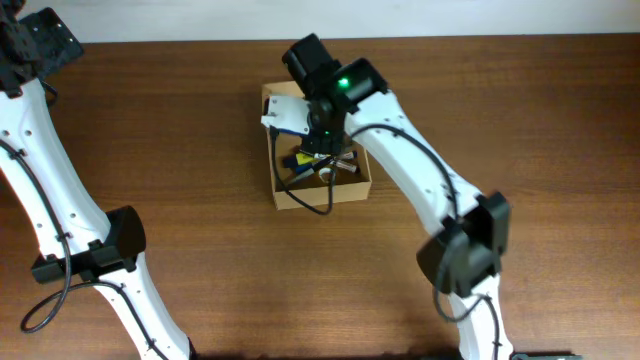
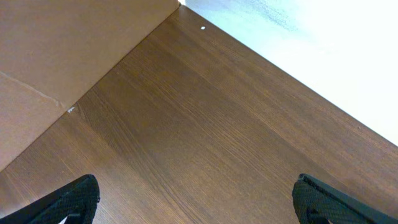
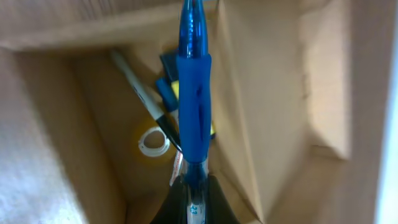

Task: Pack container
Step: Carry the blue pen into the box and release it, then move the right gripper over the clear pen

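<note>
My right gripper should go down into the open box next and let go of the blue pen (image 3: 193, 93) over the items there, because the box's opening is right below it.
The container (image 1: 352, 190) is a small tan cardboard box, open, at the table's middle back. My right gripper (image 1: 322, 140) hangs over it and is shut on a blue pen (image 3: 193, 93), which sticks out sideways above the box (image 3: 261, 93). Inside lie a black marker (image 3: 140, 87), a small tape roll (image 3: 153, 142) and blue and yellow items (image 3: 169, 87). My left gripper (image 2: 198, 202) is open and empty over bare table; in the overhead view it is at the far left top (image 1: 35, 45), away from the box.
A large cardboard surface (image 2: 56, 56) stands beside the left gripper. The table's far edge meets a white wall (image 1: 400, 18). The box's flap lid (image 1: 285, 100) sticks out at the back left.
</note>
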`<state>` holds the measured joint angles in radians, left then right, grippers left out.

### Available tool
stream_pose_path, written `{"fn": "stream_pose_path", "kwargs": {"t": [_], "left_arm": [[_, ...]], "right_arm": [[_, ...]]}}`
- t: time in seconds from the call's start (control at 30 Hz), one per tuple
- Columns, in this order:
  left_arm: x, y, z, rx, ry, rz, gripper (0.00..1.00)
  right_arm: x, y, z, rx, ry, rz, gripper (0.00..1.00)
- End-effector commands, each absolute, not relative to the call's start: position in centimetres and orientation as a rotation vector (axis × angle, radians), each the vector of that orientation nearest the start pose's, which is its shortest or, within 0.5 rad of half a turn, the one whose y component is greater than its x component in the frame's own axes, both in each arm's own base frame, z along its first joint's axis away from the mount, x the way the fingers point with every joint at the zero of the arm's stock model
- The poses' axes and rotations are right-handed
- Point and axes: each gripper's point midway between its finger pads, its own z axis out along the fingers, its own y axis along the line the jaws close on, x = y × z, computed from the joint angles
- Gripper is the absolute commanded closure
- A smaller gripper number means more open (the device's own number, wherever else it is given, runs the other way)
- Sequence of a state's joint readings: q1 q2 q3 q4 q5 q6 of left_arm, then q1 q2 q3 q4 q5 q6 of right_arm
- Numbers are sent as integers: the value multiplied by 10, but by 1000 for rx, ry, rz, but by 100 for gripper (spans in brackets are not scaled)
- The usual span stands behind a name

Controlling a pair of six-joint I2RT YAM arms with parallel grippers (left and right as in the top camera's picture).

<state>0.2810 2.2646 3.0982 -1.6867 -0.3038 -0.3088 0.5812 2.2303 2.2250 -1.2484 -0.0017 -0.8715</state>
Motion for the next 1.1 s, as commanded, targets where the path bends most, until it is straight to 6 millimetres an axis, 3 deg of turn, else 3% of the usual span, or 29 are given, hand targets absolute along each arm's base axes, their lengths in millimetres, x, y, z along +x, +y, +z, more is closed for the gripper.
{"fn": "stream_pose_path", "kwargs": {"t": [0.0,0.1,0.57,0.77,0.83,0.9,1.0,1.07], "left_arm": [[430,180,362,-822,2253,369,0],[430,180,362,-822,2253,369,0],[430,180,362,-822,2253,369,0],[430,180,362,-822,2253,369,0],[430,180,362,-822,2253,369,0],[430,180,362,-822,2253,369,0],[430,180,362,-822,2253,369,0],[430,180,362,-822,2253,369,0]], "right_arm": [[426,264,123,-1895,2181,-75,96],[427,259,104,-1886,2250,-56,96],[413,269,59,-1838,2407,137,96],[411,267,58,-1829,2433,128,95],[408,262,59,-1825,2462,107,84],[404,256,63,-1832,2486,57,60],[403,252,84,-1838,2454,-47,48],[403,257,110,-1819,2394,-73,39]]}}
